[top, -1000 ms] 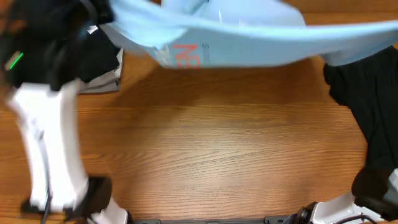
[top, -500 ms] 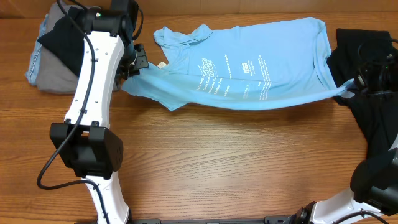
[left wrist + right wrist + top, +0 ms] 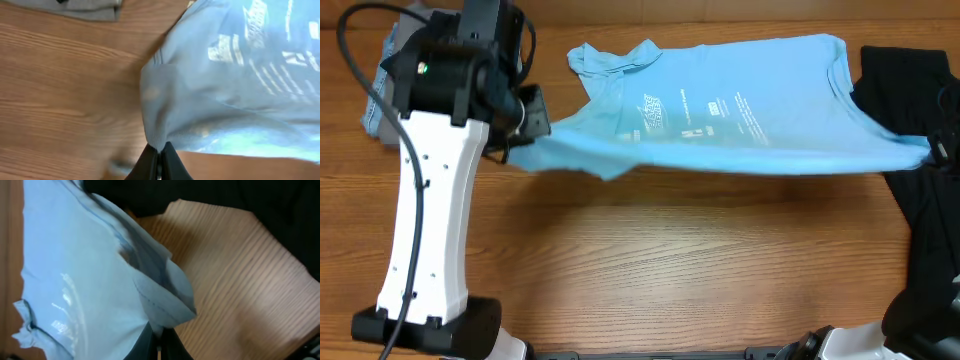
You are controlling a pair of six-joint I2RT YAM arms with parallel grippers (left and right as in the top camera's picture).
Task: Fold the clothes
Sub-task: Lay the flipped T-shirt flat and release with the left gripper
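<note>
My left gripper will move back and down next, releasing the shirt's corner over the bare near tabletop, which has room for the shirt.
The clothes are one light blue T-shirt (image 3: 720, 110), stretched across the far half of the table with its small white print facing up. Its collar points left. The near edge hangs taut above the wood and casts a shadow. My left gripper (image 3: 527, 128) is shut on the shirt's near left corner. In the left wrist view the fabric (image 3: 240, 75) bunches between the closed tips of the left gripper (image 3: 159, 152). At the right edge of the table, my right gripper (image 3: 935, 150) pinches the other near corner. The right wrist view shows the right gripper (image 3: 159, 337) shut on the folded hem (image 3: 165, 300).
A black garment (image 3: 920, 190) lies along the right side of the table, partly under the shirt's right end. A pile of grey and denim cloth (image 3: 380, 100) sits at the back left behind my left arm (image 3: 430, 210). Bare wooden tabletop (image 3: 700, 270) fills the near half.
The shirt swung down from high near the camera and spread over the far table. Since then its sagging near edge has been pulled taut, and the right gripper has moved further right.
</note>
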